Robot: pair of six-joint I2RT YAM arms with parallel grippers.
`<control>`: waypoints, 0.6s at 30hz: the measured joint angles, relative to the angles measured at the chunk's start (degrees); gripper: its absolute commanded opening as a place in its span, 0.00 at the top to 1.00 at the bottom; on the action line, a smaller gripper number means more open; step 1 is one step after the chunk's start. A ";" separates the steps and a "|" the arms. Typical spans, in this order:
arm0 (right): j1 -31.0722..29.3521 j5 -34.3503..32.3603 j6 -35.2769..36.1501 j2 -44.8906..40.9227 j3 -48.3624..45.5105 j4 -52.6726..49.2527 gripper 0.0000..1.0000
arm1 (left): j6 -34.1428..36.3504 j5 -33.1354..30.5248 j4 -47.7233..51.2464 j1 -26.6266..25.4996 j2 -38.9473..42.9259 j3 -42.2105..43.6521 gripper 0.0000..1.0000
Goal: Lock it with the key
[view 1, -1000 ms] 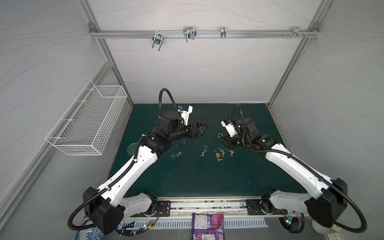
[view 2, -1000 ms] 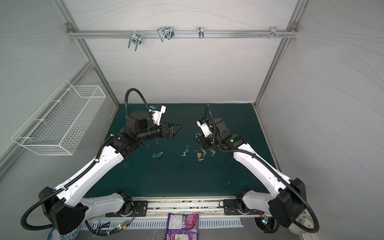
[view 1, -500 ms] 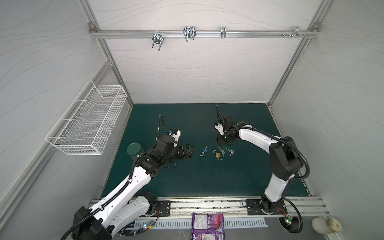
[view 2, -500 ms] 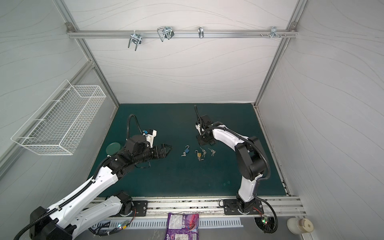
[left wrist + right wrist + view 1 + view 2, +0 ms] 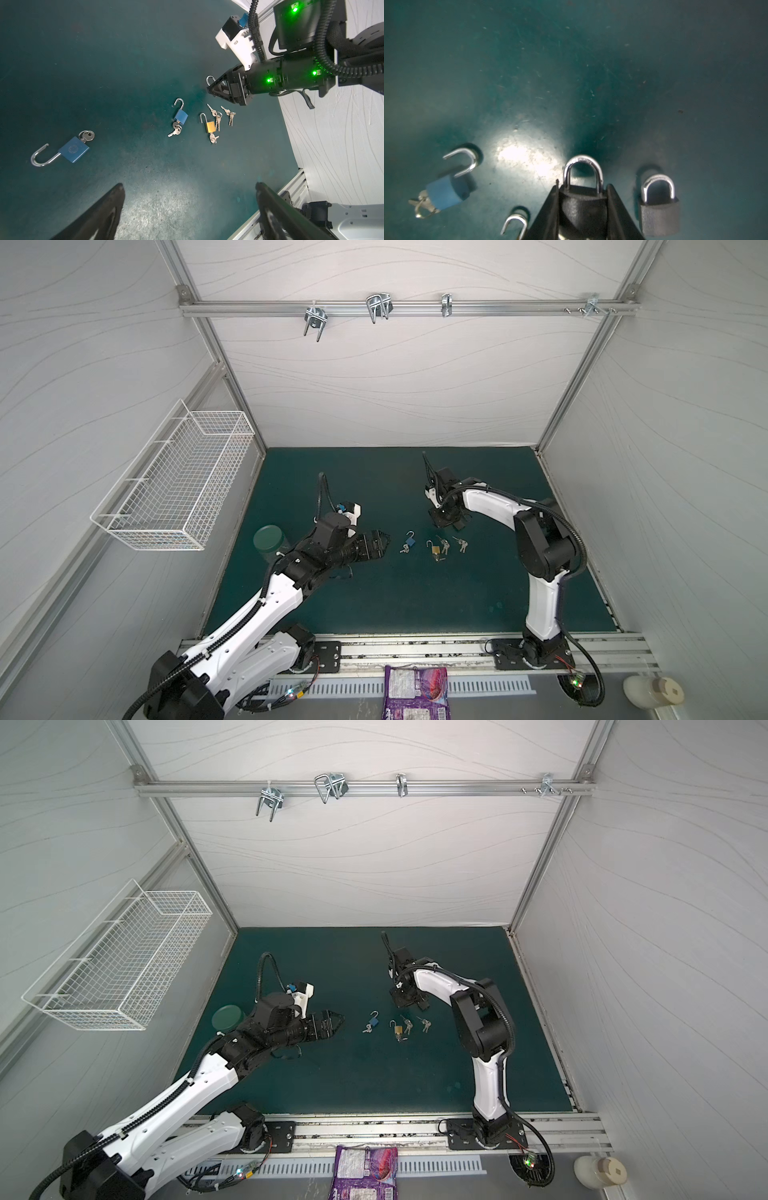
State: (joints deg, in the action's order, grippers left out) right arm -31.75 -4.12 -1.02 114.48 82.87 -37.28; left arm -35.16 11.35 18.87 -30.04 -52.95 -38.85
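Observation:
Down onto the bare mat [image 5: 586,172] beside the second dark padlock my right gripper moves next to release the black padlock [image 5: 581,205], since it still hangs just above.
My right gripper [image 5: 582,188] is shut on a black padlock [image 5: 581,205] whose steel shackle is closed; in both top views it sits low over the green mat [image 5: 446,522] [image 5: 407,1000]. A small blue padlock [image 5: 180,116] and a gold padlock [image 5: 210,126] lie with shackles open and keys in them. Two loose key bunches [image 5: 216,117] [image 5: 229,116] lie beside the gold one. A larger blue padlock [image 5: 72,149], open, has a key in it. My left gripper [image 5: 189,186] is open and empty, left of the small blue padlock [image 5: 410,540].
A second dark padlock [image 5: 659,209], shackle closed, stands right beside the held one. A green-lidded jar [image 5: 269,539] sits at the mat's left edge by the left arm. A wire basket [image 5: 178,485] hangs on the left wall. A purple packet [image 5: 415,693] lies in front of the rail.
Both arms have come down lower over the mat. Over the last half second the left one has hardly moved, while the right one has shifted to the left.

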 measured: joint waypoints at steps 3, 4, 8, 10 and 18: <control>0.02 -0.39 0.44 1.27 0.94 -0.92 0.95 | -0.22 0.11 -0.39 0.11 -0.22 0.00 0.01; 0.02 -0.48 0.52 1.68 1.27 -1.18 0.94 | -0.28 0.17 -0.42 0.17 -0.31 0.00 0.01; 0.02 -1.05 0.66 2.71 1.62 -1.62 0.86 | -0.57 0.26 -0.42 0.44 -0.50 0.00 0.01; 0.02 -1.25 0.68 2.95 1.62 -2.01 0.81 | -0.63 0.26 -0.42 0.55 -0.57 0.00 0.01; 0.02 -1.36 0.98 3.37 1.97 -2.71 0.57 | -0.66 0.46 -0.37 0.94 -1.18 0.00 0.01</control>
State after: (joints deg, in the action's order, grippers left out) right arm -31.73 -5.48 -0.03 117.84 84.84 -39.99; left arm -35.81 11.81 18.50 -29.10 -54.13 -38.85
